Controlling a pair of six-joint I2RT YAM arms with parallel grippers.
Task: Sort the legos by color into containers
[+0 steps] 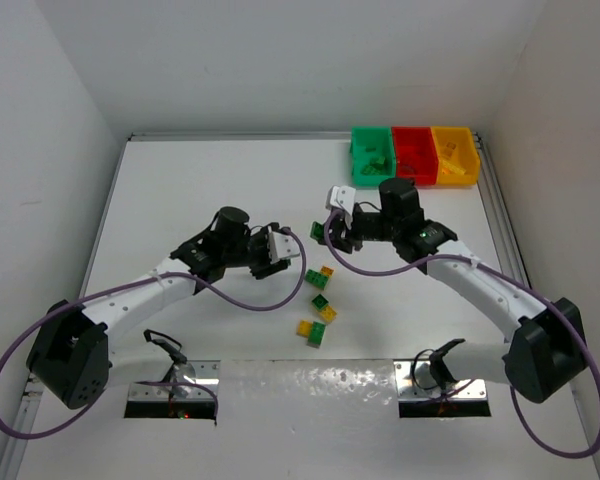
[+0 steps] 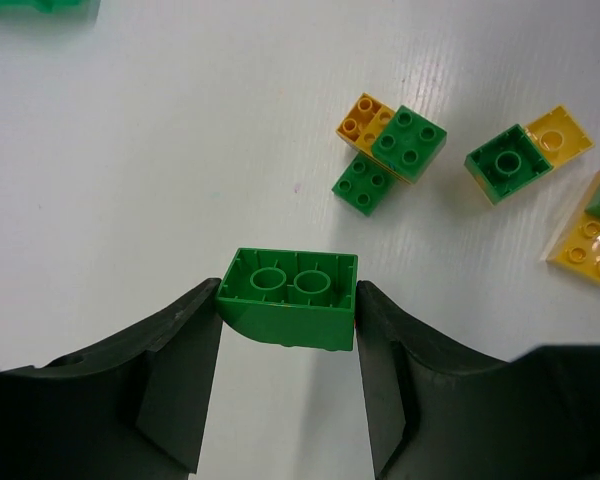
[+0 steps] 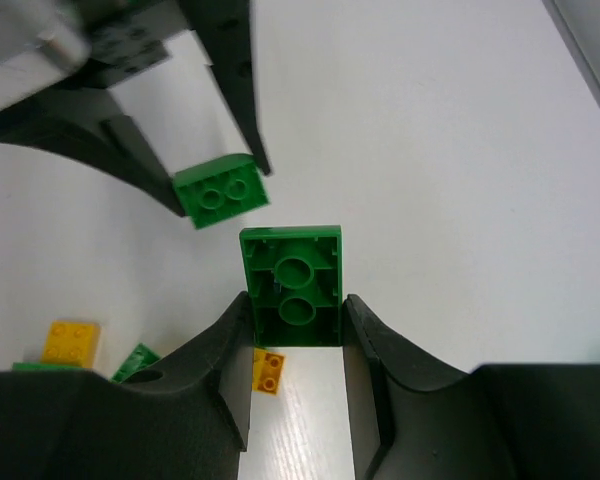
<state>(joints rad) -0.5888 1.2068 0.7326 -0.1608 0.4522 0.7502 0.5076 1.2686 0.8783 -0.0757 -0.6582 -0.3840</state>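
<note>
The right gripper swings outward over the open green bin next and releases the green brick, as that bin stands outward of my gripper beside the red bin.
My left gripper is shut on a green lego brick, held underside-up above the table. My right gripper is shut on another green lego brick, hollow side facing the camera. The two grippers face each other closely at mid-table. Loose green and yellow legos lie just in front of them, seen as stacked clusters. The containers stand at the back right: green bin, red bin, yellow bin.
Small yellow pieces lie on the table under my right gripper. White walls enclose the table on three sides. The arm bases and purple cables sit along the near edge.
</note>
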